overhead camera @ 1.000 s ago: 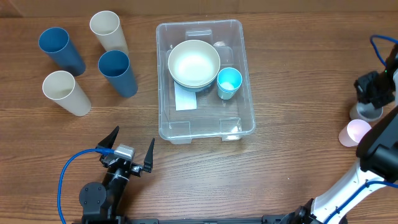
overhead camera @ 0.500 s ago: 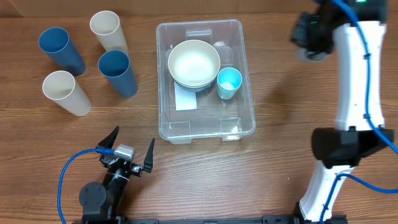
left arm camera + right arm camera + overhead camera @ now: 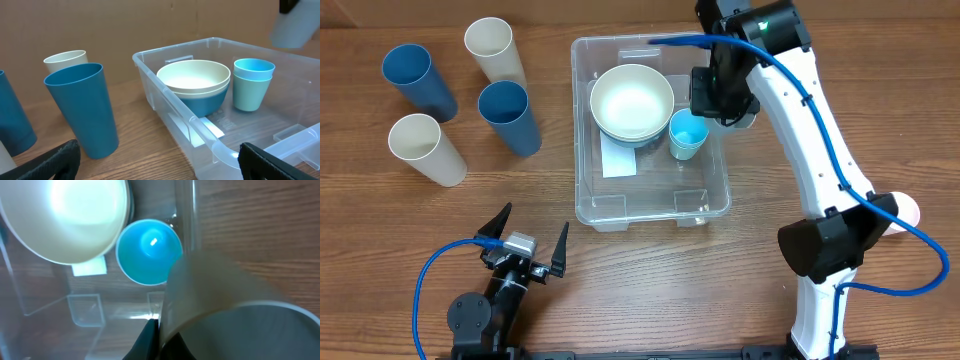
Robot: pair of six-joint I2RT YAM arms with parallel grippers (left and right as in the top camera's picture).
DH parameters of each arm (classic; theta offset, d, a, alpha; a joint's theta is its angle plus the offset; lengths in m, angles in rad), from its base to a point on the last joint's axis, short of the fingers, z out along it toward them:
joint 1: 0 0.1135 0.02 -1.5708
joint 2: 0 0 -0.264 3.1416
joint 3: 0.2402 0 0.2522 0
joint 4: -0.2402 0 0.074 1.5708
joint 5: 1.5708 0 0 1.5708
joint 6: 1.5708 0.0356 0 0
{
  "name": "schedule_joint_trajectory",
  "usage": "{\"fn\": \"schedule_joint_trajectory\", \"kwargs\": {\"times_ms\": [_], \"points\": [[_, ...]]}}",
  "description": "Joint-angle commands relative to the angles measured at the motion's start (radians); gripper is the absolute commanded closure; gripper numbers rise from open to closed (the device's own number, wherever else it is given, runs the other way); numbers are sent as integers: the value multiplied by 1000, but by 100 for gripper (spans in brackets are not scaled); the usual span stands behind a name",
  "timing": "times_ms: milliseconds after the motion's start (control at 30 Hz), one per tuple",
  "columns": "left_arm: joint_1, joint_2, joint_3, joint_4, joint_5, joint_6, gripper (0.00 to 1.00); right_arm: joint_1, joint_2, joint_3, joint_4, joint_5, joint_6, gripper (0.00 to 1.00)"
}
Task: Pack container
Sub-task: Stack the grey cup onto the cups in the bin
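Note:
Next I will shift my right gripper over the stacked blue cups [image 3: 689,128] [image 3: 149,252], then bring the grey cup down.
The clear container [image 3: 582,150] stands at the table's middle, also in the left wrist view [image 3: 170,95] and right wrist view [image 3: 185,200]. Inside it are stacked bowls, cream on top [image 3: 631,101] [image 3: 194,79] [image 3: 65,217], and stacked small blue cups [image 3: 688,132] [image 3: 253,82] [image 3: 149,251]. My right gripper [image 3: 720,95] [image 3: 159,340] is shut on a grey cup [image 3: 235,315] [image 3: 295,27], held over the container's right rim, next to the blue cups. My left gripper [image 3: 527,240] [image 3: 160,162] is open and empty, low in front of the container.
Two tall blue cups [image 3: 417,80] [image 3: 508,115] and two tall cream cups [image 3: 492,48] [image 3: 423,148] stand at the left. A pink cup [image 3: 910,210] shows partly behind my right arm at the far right.
My right arm has swung from the far right edge round the back to above the container's right side, carrying the grey cup. The left arm has not moved.

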Motion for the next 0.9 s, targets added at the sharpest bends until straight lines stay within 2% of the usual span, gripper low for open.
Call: {"fn": "schedule_joint_trajectory", "kwargs": {"times_ms": [0,233,400,467,500,567,700,867], "points": [[8,-9,-3,0,14,8,0,13,-7,-30,11,7,-53,96],[8,-9,-3,0,14,8,0,98,-6,-60,86,44,-112,96],[8,-9,-3,0,14,8,0,111,-6,-146,166,43,-123,94],[8,-9,-3,0,14,8,0,110,-6,-187,195,43,-124,61],[8,-9,-3,0,14,8,0,110,-6,-197,200,44,-124,48],[8,-9,-3,0,14,8,0,109,-6,-201,207,47,-124,44],[8,-9,-3,1,14,8,0,109,-6,-199,196,55,-124,42],[8,-9,-3,0,14,8,0,101,-6,-128,82,72,-97,38]]}}
